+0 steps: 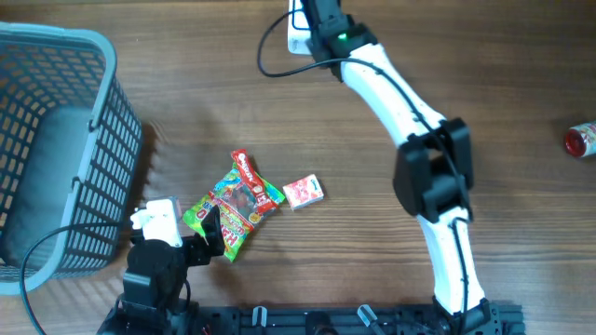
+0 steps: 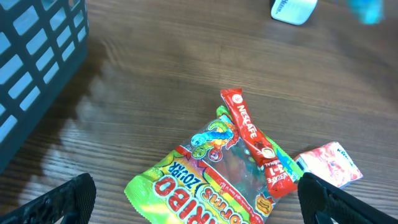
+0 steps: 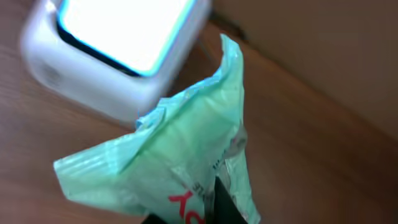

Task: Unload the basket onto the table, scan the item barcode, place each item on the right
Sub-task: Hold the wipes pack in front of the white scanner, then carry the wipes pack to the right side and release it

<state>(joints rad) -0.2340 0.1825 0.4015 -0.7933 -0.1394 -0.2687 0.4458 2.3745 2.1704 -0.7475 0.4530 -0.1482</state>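
Observation:
My right gripper should next swing from the scanner toward the red can and down to release the packet on the bare table [image 1: 531,149] beside it.
My right gripper [image 3: 214,214] is shut on a pale green plastic packet [image 3: 168,162] with red lettering, which it holds up just in front of the white scanner [image 3: 118,50] and its lit window. From overhead, that gripper [image 1: 317,17] sits over the scanner [image 1: 298,39] at the table's far edge, and the packet is hidden under the arm. My left gripper [image 2: 199,204] hangs open above a green and yellow Haribo bag [image 2: 205,183], one finger on each side and not touching it.
A red Nescafe stick [image 2: 255,140] lies across the Haribo bag. A small red and white packet [image 1: 304,192] lies to its right. A blue-grey mesh basket [image 1: 56,149] stands at the left. A red can [image 1: 580,140] lies at the far right edge.

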